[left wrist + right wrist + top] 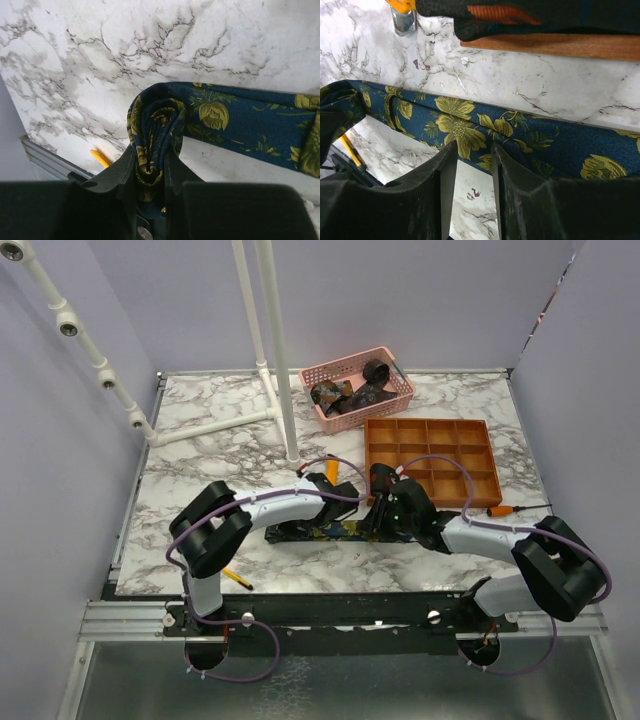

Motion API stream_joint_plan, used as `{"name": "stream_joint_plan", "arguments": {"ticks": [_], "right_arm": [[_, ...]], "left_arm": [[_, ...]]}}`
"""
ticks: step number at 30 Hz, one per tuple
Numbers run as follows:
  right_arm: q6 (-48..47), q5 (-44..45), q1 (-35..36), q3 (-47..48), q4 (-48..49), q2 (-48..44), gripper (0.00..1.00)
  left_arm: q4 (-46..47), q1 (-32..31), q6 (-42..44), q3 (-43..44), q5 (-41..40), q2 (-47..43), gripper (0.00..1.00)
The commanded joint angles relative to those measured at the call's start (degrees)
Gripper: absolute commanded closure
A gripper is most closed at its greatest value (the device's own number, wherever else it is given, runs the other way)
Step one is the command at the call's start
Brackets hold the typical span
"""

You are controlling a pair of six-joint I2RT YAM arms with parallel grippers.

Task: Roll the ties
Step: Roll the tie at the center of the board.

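The coil (154, 122) goes along the tie's flat strip (250, 125) toward my right gripper next, where my left gripper opens, since much of the tie still lies unrolled.
A navy tie with yellow-green flowers (312, 532) lies flat along the marble table between the two grippers. In the left wrist view one end is wound into a small coil (154, 122), and the rest of the strip (250, 125) runs off to the right. My left gripper (150, 165) is shut on that coil and also shows in the top view (343, 506). My right gripper (470, 150) is open with a narrow gap, its fingertips over the near edge of the flat tie (520, 132). It shows in the top view too (376, 518).
A pink basket (392, 371) at the back holds several rolled ties. An orange compartment tray (430, 460) stands right of centre, its edge close above the right gripper (545, 46). An orange-yellow utility knife (403, 12) lies nearby. A yellow stick (237, 578) lies near the front edge. White pipe stand (280, 360) at the back.
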Motion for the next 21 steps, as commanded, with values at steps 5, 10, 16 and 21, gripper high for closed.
{"name": "stream_joint_plan", "arguments": {"ticks": [5, 10, 16, 21], "right_arm": [[0.0, 3.6, 0.4, -4.6, -6.7, -2.7, 0.59], [0.0, 3.4, 0.4, -5.3, -12.8, -10.9, 0.42], [-0.5, 4.1, 0.4, -6.0, -19.6, -20.0, 0.34], [-0.1, 4.6, 0.4, -7.1, -21.1, -22.8, 0.33]], "left_arm": [[-4.7, -2.8, -5.9, 5.9, -9.1, 11.2, 1.0], [-2.5, -3.4, -5.4, 8.8, -8.2, 16.9, 1.0], [0.8, -3.7, -2.6, 12.1, -5.3, 19.2, 0.67], [3.0, -4.4, -1.2, 13.5, -2.7, 17.8, 0.37]]}}
